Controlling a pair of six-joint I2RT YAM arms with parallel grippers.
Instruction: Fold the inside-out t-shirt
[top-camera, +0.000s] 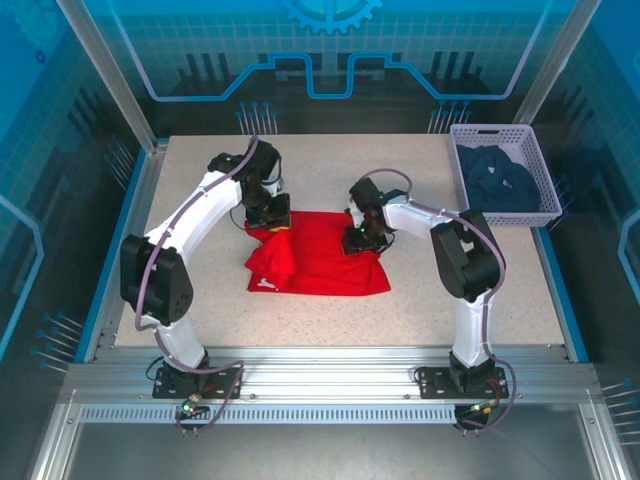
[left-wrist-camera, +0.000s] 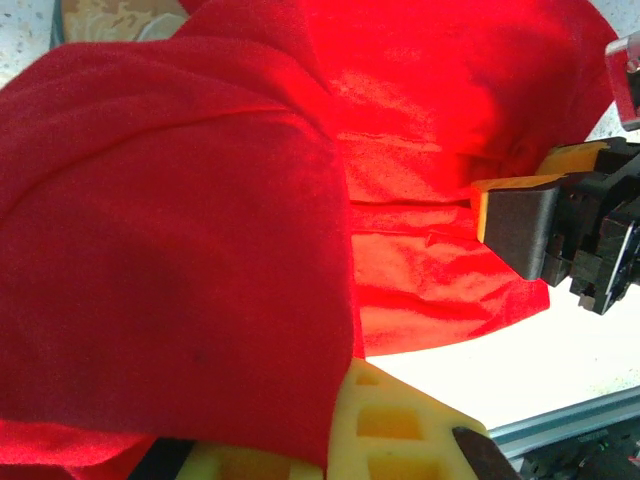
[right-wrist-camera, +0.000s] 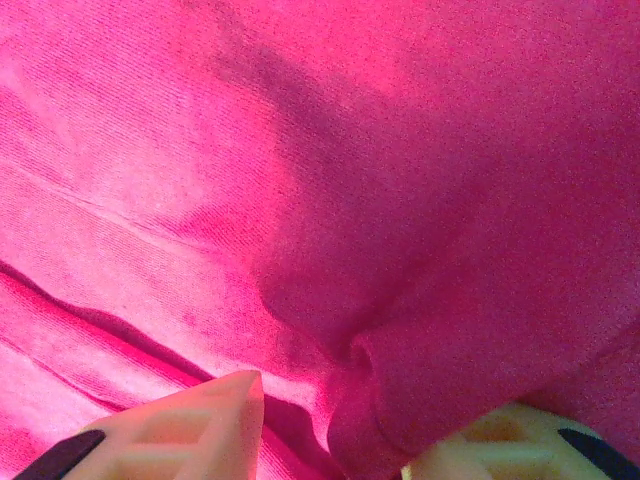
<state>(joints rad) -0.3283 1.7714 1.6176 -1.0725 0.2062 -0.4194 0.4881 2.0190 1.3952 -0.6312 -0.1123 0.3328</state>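
Note:
I need to carry the raised flap across with my left gripper next and let it go on the shirt's flat middle (top-camera: 322, 236) (left-wrist-camera: 415, 120), the uncovered cloth that lies from my left gripper toward my right gripper.
The inside-out t-shirt (top-camera: 320, 262) lies as a rough red rectangle in the middle of the table, its left part bunched and lifted. My left gripper (top-camera: 274, 218) is at the shirt's far left corner, shut on a thick red fold (left-wrist-camera: 180, 250) that drapes over its yellow fingers (left-wrist-camera: 400, 425). My right gripper (top-camera: 358, 238) rests on the shirt's far right edge. Its jaws stand apart, open, with a rolled ridge of red cloth (right-wrist-camera: 400, 180) between them. That cloth covers part of the right-hand finger. The left wrist view also catches the right gripper (left-wrist-camera: 520, 225) on the cloth.
A white plastic basket (top-camera: 480, 135) stands at the table's back right corner with a dark navy garment (top-camera: 500, 180) inside. Bare speckled tabletop (top-camera: 480, 290) lies in front of and to the right of the shirt. A metal frame rail (top-camera: 320, 358) runs along the near edge.

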